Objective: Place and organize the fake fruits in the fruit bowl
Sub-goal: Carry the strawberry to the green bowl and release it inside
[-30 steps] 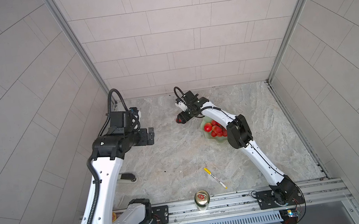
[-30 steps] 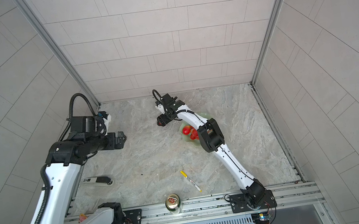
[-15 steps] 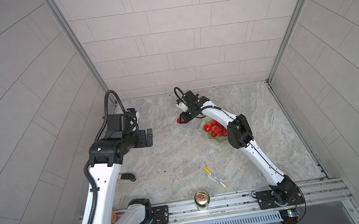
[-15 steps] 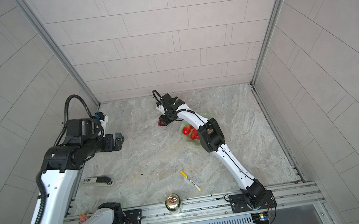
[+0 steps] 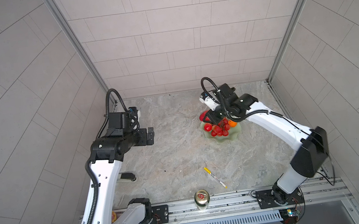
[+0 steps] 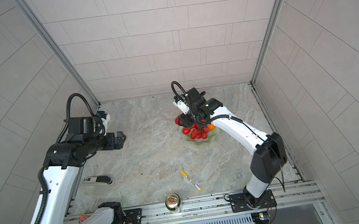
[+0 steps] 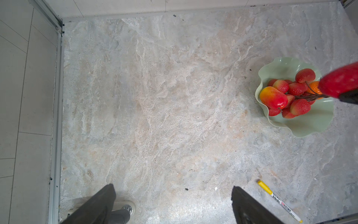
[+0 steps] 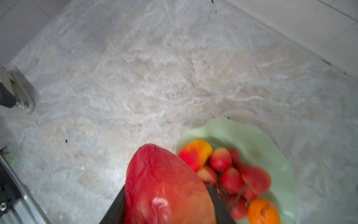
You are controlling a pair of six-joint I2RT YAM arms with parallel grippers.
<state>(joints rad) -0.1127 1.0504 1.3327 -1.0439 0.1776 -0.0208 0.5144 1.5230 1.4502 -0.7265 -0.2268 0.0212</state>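
The bowl's bare near side is below my right gripper, nearer my base, so I will next move that gripper back and down to let go of the large red fruit (image 5: 204, 115).
The pale green wavy-rimmed fruit bowl (image 5: 224, 140) (image 6: 211, 139) (image 7: 310, 126) (image 8: 251, 135) stands right of centre. In it lie a cluster of red berries (image 5: 220, 131) (image 7: 296, 89) (image 8: 232, 178), a yellow-red oblong fruit (image 5: 208, 127) (image 7: 273, 98) (image 8: 195, 153) and a small orange (image 5: 232, 123) (image 7: 314, 87) (image 8: 261, 211). My right gripper (image 5: 210, 119) (image 8: 166, 192) is shut on a large red fruit (image 5: 204, 115) (image 6: 178, 119) (image 7: 339, 81) (image 8: 164, 186), held above the bowl's far-left rim. My left gripper (image 5: 149, 135) (image 6: 121, 139) (image 7: 174, 189) hovers open and empty over the left of the table.
A yellow-capped marker pen (image 5: 214, 177) (image 6: 190, 180) (image 7: 279, 199) lies in front of the bowl. A gold-topped can (image 5: 201, 199) (image 6: 172, 203) stands at the front rail. A beige and grey stapler-like thing (image 5: 127, 177) (image 6: 98, 180) (image 8: 17, 93) lies under the left arm.
My right gripper has shut on the large red fruit left of the bowl and carried it rightward to the bowl's rim. The left arm has barely shifted.
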